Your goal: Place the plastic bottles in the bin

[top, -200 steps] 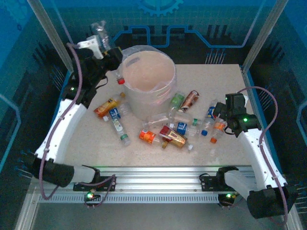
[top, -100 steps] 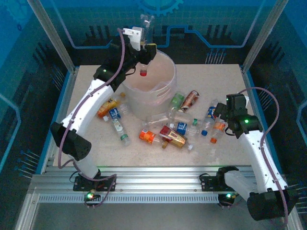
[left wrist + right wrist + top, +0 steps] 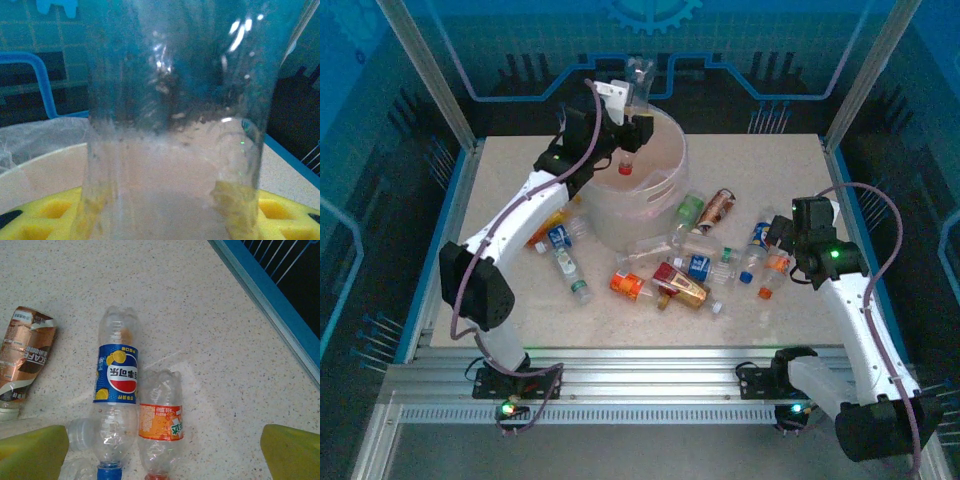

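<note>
Next, my left gripper lowers the upside-down bottle through the bin's opening (image 3: 655, 158) and lets go of it inside. This is because most of the clear bottle (image 3: 638, 78) still stands above the bin's rim.
My left gripper (image 3: 626, 128) is shut on a clear plastic bottle (image 3: 638, 78) (image 3: 175, 100) with a red cap, held upside down over the far side of the bin (image 3: 620, 215). The bottle stands between my yellow fingers (image 3: 45, 210), with the bag-lined bin rim (image 3: 30, 150) just below. More bottles lie on the table right of and in front of the bin. My right gripper (image 3: 777, 240) (image 3: 162, 450) hovers open above a blue-label bottle (image 3: 116, 390) and an orange-label bottle (image 3: 160, 432) lying side by side.
A copper-label bottle (image 3: 717, 210) and a green one (image 3: 689, 212) lie right of the bin. A cluster with orange (image 3: 628, 285) and red-gold (image 3: 680, 285) labels lies in front. Three more bottles (image 3: 558, 240) lie left of it. The blue table edge (image 3: 270, 305) runs near my right gripper.
My left arm has swung the held bottle from left of the bin to over the bin's opening. The right arm and the bottles on the table have not moved.
</note>
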Controlling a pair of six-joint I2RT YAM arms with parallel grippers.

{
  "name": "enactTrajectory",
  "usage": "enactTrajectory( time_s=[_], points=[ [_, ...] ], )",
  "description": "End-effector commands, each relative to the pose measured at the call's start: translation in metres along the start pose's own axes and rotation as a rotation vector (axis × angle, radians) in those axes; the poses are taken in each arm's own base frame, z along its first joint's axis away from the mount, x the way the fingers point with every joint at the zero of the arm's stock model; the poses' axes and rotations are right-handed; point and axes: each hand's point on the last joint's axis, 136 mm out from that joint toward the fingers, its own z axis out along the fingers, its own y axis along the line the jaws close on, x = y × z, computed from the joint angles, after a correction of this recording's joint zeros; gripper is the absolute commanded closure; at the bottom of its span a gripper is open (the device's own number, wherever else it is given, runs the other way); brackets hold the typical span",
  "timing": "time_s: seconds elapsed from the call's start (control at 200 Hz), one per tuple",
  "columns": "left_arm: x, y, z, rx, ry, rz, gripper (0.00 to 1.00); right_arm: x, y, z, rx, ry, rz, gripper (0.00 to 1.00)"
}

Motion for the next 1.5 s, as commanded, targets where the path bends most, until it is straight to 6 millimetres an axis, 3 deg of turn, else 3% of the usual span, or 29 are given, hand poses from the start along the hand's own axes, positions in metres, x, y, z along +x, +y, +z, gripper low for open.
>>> enactTrajectory(
  time_s=[0.0,0.59,0.895,1.226,1.496],
  points=[
    [0.012,-0.003,0.009,0.021,0.011,-0.009,0.61,-0.006,-0.001,-0.007,-0.001,-0.003,0.013,0.00],
    [0.082,0.011,0.030,-0.006,0.160,-0.016,0.60,-0.002,-0.005,-0.003,0.007,0.025,0.029,0.00],
    [0.104,0.017,0.031,-0.024,0.216,-0.019,0.57,-0.001,-0.005,0.000,-0.002,0.034,0.043,0.00],
    [0.120,0.019,0.037,-0.031,0.254,-0.033,0.41,0.002,-0.007,0.004,0.006,0.042,0.047,0.00],
    [0.120,0.021,0.039,-0.037,0.257,-0.034,0.27,0.013,-0.012,0.018,0.016,0.083,0.076,0.00]
  ],
)
